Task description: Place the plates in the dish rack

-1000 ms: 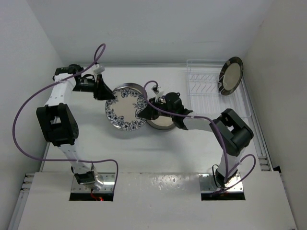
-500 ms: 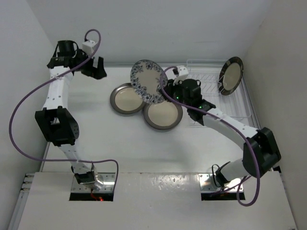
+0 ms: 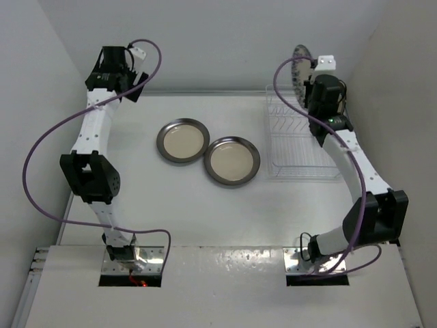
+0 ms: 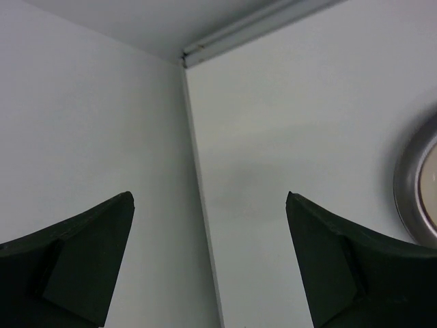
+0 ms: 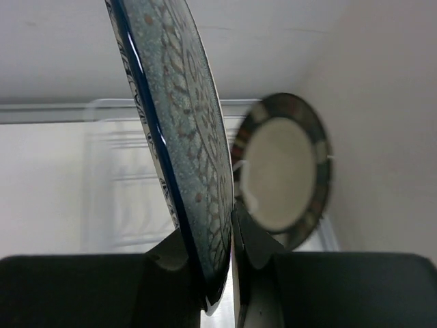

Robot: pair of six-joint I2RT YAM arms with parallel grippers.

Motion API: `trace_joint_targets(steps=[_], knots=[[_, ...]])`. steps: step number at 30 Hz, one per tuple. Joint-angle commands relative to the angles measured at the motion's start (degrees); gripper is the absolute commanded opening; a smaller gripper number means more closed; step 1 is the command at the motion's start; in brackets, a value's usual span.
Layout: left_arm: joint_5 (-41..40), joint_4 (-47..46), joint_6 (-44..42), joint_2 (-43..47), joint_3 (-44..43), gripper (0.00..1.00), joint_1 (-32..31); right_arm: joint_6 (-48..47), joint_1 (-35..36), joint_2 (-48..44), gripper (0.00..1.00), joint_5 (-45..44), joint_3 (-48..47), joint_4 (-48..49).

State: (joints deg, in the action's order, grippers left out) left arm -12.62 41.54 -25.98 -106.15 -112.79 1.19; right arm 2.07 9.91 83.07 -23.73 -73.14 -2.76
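Note:
My right gripper will next carry the floral plate down, on edge beside the dark checked-rim plate.
Two grey-rimmed plates with cream centres (image 3: 182, 141) (image 3: 232, 161) lie flat, side by side, mid-table. My right gripper (image 3: 306, 75) is shut on the rim of the blue floral plate (image 3: 298, 60) and holds it on edge above the back of the clear dish rack (image 3: 300, 145). In the right wrist view the fingers (image 5: 229, 225) pinch the floral plate (image 5: 184, 102), with the dark checked-rim plate (image 5: 283, 171) standing in the rack (image 5: 130, 184) just beyond. My left gripper (image 3: 132, 89) is open and empty, high at the back left corner.
White walls close in the table at the back and on both sides. The left wrist view shows the wall-table corner seam (image 4: 198, 178) between the open fingers and one grey plate's rim (image 4: 415, 188) at the right edge.
My right arm has carried the floral plate from mid-table up and right to above the rack, uncovering both grey plates. My left arm has drawn back and up to the back left corner.

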Motion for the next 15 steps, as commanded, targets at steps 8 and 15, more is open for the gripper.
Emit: trace_joint_targets(steps=[8,15], knots=[[7.5,-3.1,10.7,-1.4,3.1,0.98,-0.4,-4.1,-12.4,6.2,0.00,-0.4,-6.0,3.1],[12.6,-3.1,14.1,-2.0,12.3,0.98,-0.9,0.0,-15.5,8.1,0.00,3.2,-1.5,5.8]])
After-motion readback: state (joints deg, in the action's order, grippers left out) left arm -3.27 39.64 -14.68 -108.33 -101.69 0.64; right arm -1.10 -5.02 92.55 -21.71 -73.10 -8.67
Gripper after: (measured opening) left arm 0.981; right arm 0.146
